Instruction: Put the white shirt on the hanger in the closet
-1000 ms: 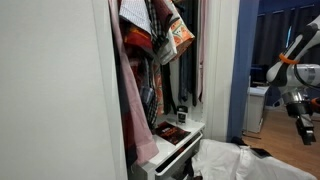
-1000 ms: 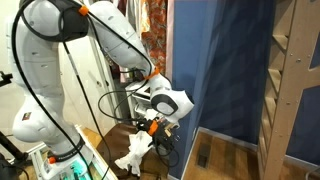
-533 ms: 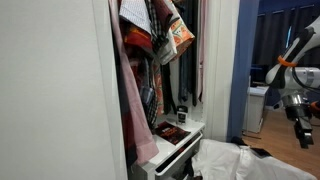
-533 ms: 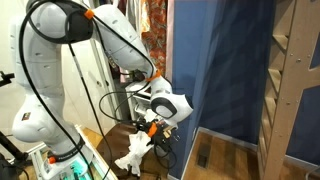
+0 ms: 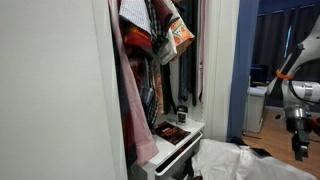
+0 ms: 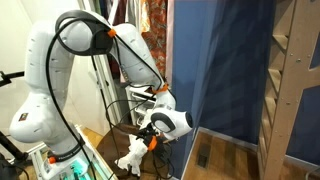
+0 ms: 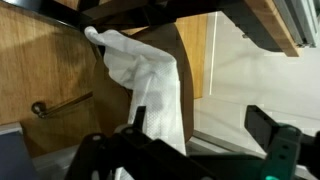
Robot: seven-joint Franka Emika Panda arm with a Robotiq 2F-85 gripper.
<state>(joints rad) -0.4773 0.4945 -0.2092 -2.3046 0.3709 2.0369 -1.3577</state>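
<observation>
Next, my gripper lowers and shifts toward the left in the wrist view onto the draped piece of white cloth [image 7: 164,105], since that lies off toward one finger.
The white shirt [image 5: 225,161] lies loose and wrinkled low in front of the closet [image 5: 160,70]. It also hangs in a crumpled bunch under the arm in an exterior view [image 6: 133,155]. In the wrist view the white shirt [image 7: 150,85] drapes over a brown chair seat. My gripper [image 7: 203,135] is open above it, its left finger over the cloth and its right finger apart over the pale closet door. The gripper points down at the right edge in an exterior view [image 5: 297,148] and sits just above the shirt in an exterior view [image 6: 150,136].
The closet holds crowded pink, red and patterned clothes [image 5: 150,40], dark ties [image 5: 186,70] and a white drawer ledge [image 5: 180,140]. A dark curtain [image 6: 225,70] hangs by the arm. A wooden frame [image 6: 290,90] stands to the right.
The arm has bent and the gripper has come down closer to the white shirt. The shirt and the closet clothes have not moved.
</observation>
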